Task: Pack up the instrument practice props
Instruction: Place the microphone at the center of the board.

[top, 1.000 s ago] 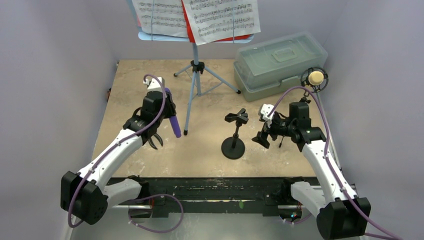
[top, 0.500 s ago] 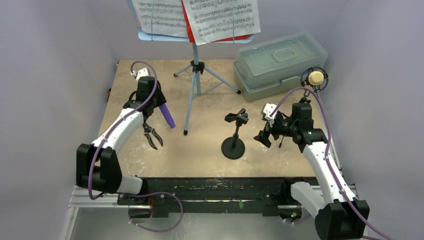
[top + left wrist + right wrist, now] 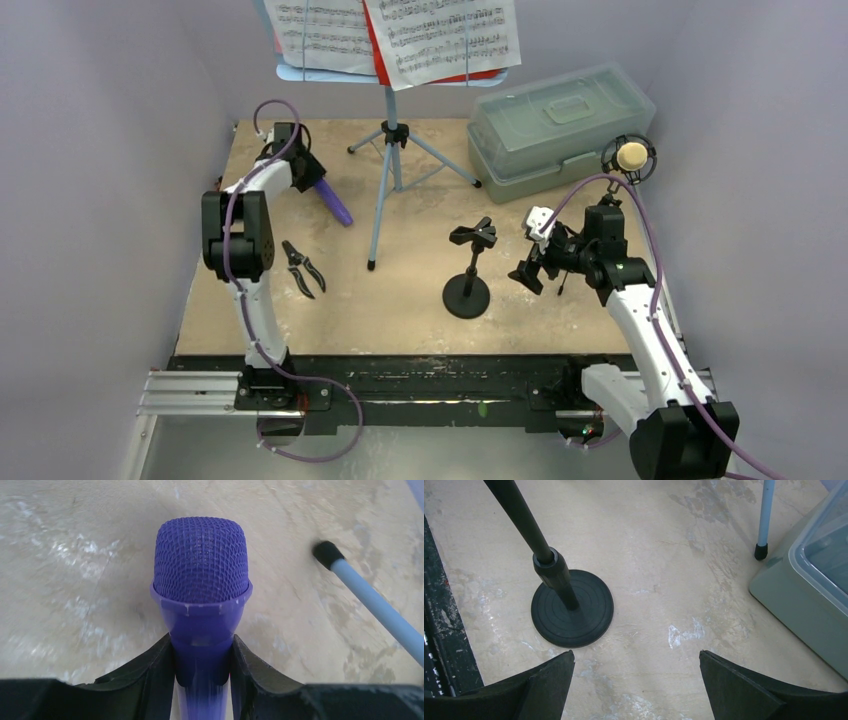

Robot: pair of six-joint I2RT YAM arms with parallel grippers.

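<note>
Next, my left gripper eases outward and down and releases the purple microphone on the tabletop by the rack foot [image 3: 333, 172] [image 3: 280, 555], since that spot lies clear just below it.
My left gripper [image 3: 314, 183] is shut on the purple microphone [image 3: 336, 205] at the far left of the table. In the left wrist view its fingers [image 3: 150, 667] clamp the handle below the mesh head of the microphone [image 3: 200, 575], just above the tabletop. My right gripper [image 3: 525, 272] is open and empty, just right of the round-base mic holder [image 3: 468, 272]. That holder's base [image 3: 572, 607] lies ahead and left of the right gripper [image 3: 636, 662]. The tan microphone [image 3: 631, 157] sits in a black ring holder at the right. The pale-blue music rack [image 3: 390, 150] holds sheet-music pages [image 3: 400, 35].
The translucent grey-green lidded box [image 3: 560, 125] stands at the back right; its corner [image 3: 804, 595] and a rack foot [image 3: 761, 551] show in the right wrist view. A small black pliers-like tool [image 3: 303, 268] lies front left. One rack leg [image 3: 370, 607] runs right of the microphone.
My left arm has swung back and to the left with the purple microphone, away from the black tool on the table. The right arm has stayed almost still.
</note>
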